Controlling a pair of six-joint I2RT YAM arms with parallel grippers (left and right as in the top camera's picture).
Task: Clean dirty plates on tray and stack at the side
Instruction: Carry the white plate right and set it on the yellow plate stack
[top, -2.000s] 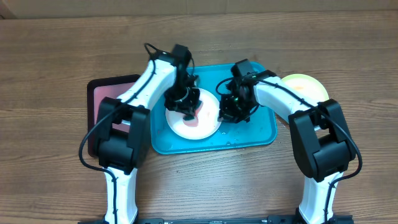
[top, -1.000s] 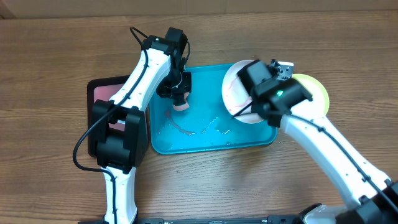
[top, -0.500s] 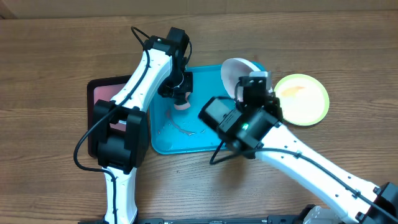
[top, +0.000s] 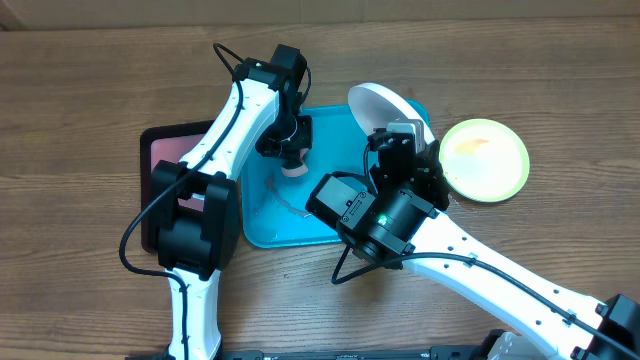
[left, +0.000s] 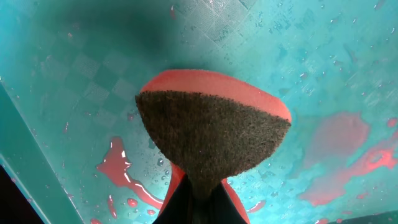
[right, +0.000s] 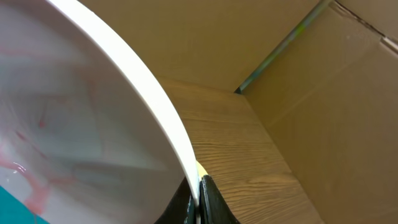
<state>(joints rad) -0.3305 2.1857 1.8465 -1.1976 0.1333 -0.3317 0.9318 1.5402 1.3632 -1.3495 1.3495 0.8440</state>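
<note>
The robot's right gripper needs to swing to the right in the overhead view next, then go down to lay the tilted plate flat on the yellow plate (top: 485, 160) (right: 201, 170), which is bare.
My right gripper (top: 408, 135) is shut on the rim of the white plate (top: 385, 108) and holds it tilted on edge above the turquoise tray (top: 330, 225). In the right wrist view the white plate (right: 93, 130) carries faint red smears and my jaws (right: 198, 198) pinch its rim. My left gripper (top: 290, 155) is shut on a red sponge with a brown scrub face (left: 211, 137), over the wet tray floor (left: 74, 81), which has red smears. The yellow plate (top: 485, 160) lies on the table right of the tray. The light blue plate is out of view.
A black-rimmed pink tray (top: 165, 165) lies left of the turquoise tray, partly under my left arm. A cardboard wall (right: 323, 112) stands behind the wooden table (top: 80, 90). My right arm crosses the tray's front right corner.
My right gripper lifted the white plate off the tray, swung it right, then tilted it upright over the tray's back right. My left gripper with the sponge moved to the tray's back left.
</note>
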